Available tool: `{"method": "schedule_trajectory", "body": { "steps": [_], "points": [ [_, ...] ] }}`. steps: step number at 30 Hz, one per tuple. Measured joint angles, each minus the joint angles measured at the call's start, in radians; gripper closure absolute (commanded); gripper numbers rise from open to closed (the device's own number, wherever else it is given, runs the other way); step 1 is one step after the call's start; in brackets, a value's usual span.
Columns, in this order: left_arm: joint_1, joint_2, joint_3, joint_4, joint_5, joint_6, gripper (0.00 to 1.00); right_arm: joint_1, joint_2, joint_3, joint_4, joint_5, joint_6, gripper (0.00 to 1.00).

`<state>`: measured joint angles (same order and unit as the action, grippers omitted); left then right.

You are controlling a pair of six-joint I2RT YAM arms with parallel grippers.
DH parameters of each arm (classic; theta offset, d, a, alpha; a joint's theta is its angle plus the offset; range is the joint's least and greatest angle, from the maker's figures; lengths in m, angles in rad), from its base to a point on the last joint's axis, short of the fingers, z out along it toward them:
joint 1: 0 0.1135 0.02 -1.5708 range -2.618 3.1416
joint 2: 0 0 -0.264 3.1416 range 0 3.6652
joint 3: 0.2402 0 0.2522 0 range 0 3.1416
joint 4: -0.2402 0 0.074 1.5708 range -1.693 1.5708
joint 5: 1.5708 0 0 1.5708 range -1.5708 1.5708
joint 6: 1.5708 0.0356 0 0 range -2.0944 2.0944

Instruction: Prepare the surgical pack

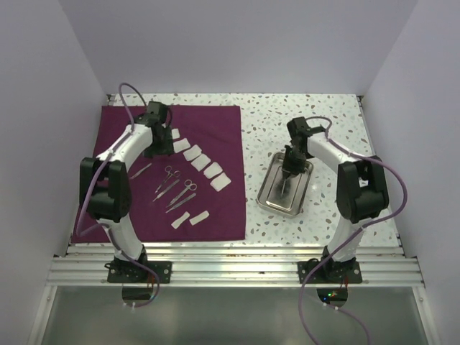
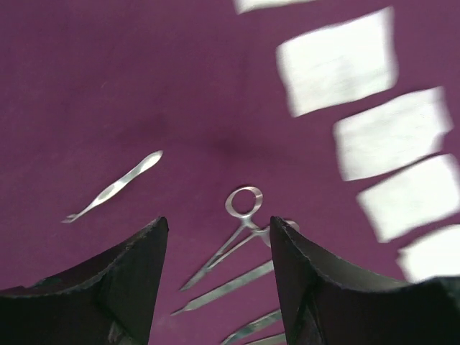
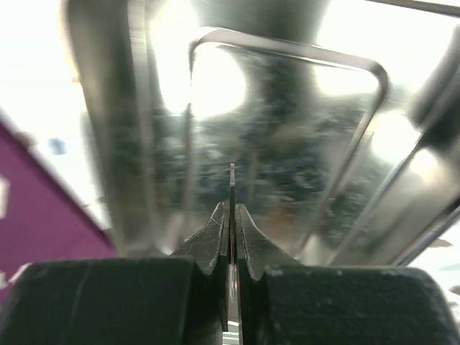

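Observation:
I'll move my left gripper down and left in the top view to close on the slim instrument's middle.
The maroon cloth (image 1: 208, 129) lies flat on the left half of the table. On it lie small metal scissors (image 1: 167, 180), more thin instruments (image 1: 181, 195) and a row of white gauze pads (image 1: 203, 162). My left gripper (image 1: 152, 144) hangs open and empty above the cloth, with the scissors (image 2: 241, 215) showing between its fingers (image 2: 136, 273). The steel tray (image 1: 269, 201) sits on the bare table to the right. My right gripper (image 1: 289, 169) is shut on a thin metal instrument (image 3: 231, 188), held edge-on over the tray (image 3: 287, 144).
Two more gauze pads (image 1: 190, 218) lie near the cloth's front edge. A single slim instrument (image 2: 118, 188) lies apart to the left of the scissors. White walls close in the speckled table on three sides.

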<state>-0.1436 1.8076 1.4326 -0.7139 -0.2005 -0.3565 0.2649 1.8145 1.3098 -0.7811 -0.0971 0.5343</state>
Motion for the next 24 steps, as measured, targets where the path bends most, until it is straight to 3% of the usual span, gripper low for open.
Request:
{"method": "schedule_trajectory", "body": {
  "steps": [5,16,19,24],
  "points": [
    [0.008,0.028,-0.029,-0.055,-0.1,0.048,0.3,0.005,0.061,-0.011,-0.074,0.117,-0.024,0.94],
    [0.067,0.07,-0.048,-0.058,-0.212,0.107,0.32,-0.055,0.062,-0.064,-0.095,0.198,-0.068,0.89],
    [0.069,0.091,-0.065,-0.058,-0.224,0.116,0.32,-0.057,0.062,-0.064,-0.095,0.212,-0.069,0.85],
    [0.09,0.092,-0.09,-0.055,-0.229,0.134,0.31,-0.057,0.07,-0.056,-0.1,0.213,-0.071,0.68]
  ]
}}
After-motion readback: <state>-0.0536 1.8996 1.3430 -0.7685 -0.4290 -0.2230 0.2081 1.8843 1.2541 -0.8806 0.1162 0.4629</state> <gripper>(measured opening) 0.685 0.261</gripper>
